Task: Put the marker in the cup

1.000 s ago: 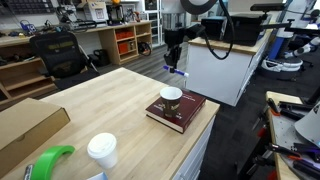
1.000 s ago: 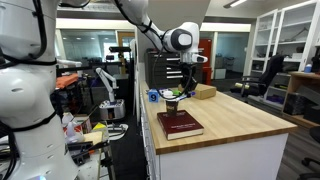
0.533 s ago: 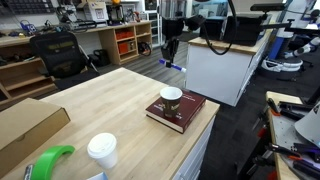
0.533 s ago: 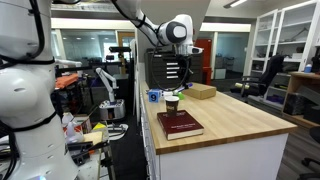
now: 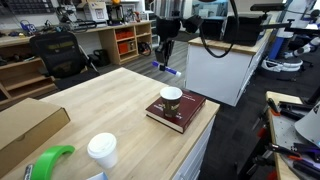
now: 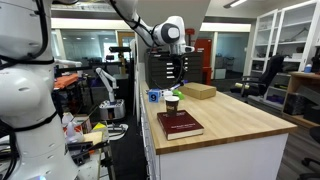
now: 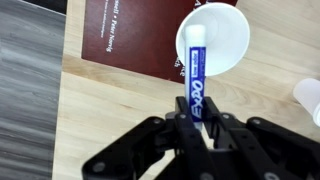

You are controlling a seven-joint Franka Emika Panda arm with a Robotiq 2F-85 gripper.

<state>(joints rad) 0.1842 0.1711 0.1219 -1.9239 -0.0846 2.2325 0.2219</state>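
The cup stands on the book below my gripper. My gripper should next go down, dip the marker's loose end into the cup's opening [image 5: 171, 93] [image 7: 222, 38] and let go of the marker.
In the wrist view my gripper [image 7: 195, 128] is shut on a blue and white marker [image 7: 194, 75], which sticks out from between the jaws toward the cup [image 7: 226, 36]. The cup is small with a white rim and stands upright on a dark red book [image 7: 130, 30]. In both exterior views the gripper [image 5: 165, 52] [image 6: 177, 68] hangs high above the table, well above and behind the cup [image 5: 171, 97] [image 6: 172, 103] on the book [image 5: 185, 113] [image 6: 180, 125]. The marker tip [image 5: 167, 68] shows below the fingers.
A taller white lidded cup [image 5: 102, 150] and a green object [image 5: 50, 160] stand near the table's front. A cardboard box [image 5: 25, 125] lies at the table's left edge. The book sits close to the table edge. Desks and chairs surround the table.
The gripper has risen and shifted away from the cup, carrying the marker with it. The cup and book have not moved.
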